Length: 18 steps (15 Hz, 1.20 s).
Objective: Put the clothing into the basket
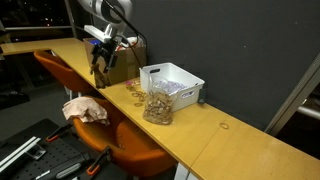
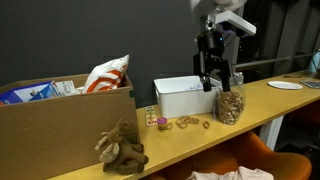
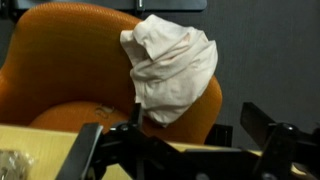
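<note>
The robot will next bring its gripper far down and away from the table's edge, onto the crumpled cloth on the orange chair (image 1: 86, 109).
The clothing is a white crumpled cloth (image 3: 172, 62) draped over the back of an orange chair (image 3: 60, 50). It also shows in both exterior views (image 1: 85, 108) (image 2: 232, 175), below the table's front edge. The basket is a white plastic crate (image 1: 173, 82) (image 2: 183, 98) on the wooden table. My gripper (image 1: 98, 68) (image 2: 213, 80) (image 3: 175, 130) hangs above the table near the basket, well above the cloth. Its fingers are spread apart with nothing between them.
A clear bag of rubber bands stands beside the basket. Small rings and a tub (image 2: 185, 122) lie on the table (image 1: 240, 145). A cardboard box (image 2: 60, 125) with a chip bag and a brown plush toy (image 2: 120, 148) sit at one end.
</note>
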Motion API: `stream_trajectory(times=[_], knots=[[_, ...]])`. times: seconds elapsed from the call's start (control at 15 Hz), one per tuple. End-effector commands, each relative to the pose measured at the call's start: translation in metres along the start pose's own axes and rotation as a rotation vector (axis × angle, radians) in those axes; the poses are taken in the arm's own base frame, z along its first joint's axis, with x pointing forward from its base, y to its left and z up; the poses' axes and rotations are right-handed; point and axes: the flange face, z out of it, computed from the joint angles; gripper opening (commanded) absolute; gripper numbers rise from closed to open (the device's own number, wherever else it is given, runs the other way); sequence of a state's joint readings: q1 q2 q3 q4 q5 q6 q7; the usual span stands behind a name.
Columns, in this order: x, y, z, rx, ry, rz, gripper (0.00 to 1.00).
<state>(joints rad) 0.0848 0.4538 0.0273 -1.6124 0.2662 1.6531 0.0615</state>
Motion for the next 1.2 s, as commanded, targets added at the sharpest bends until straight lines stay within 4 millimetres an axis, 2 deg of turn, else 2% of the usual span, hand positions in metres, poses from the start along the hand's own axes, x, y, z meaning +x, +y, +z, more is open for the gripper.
stream_trajectory(times=[0.0,0.27,0.4,0.53,0.6,0.67,0.8,1.13], knots=[[-0.018,0.030,0.083,0.055,-0.087,0.069,1.00],[-0.010,0.057,0.193,0.071,-0.104,0.101,1.00],[-0.009,0.061,0.230,0.073,-0.111,0.111,1.00],[-0.009,0.062,0.257,0.061,-0.109,0.108,1.00],[-0.009,0.060,0.264,0.059,-0.100,0.099,0.75],[-0.009,0.057,0.269,0.058,-0.094,0.093,0.74],[-0.012,0.052,0.267,0.057,-0.074,0.079,0.59],[-0.019,0.040,0.246,0.068,-0.018,0.048,0.21]])
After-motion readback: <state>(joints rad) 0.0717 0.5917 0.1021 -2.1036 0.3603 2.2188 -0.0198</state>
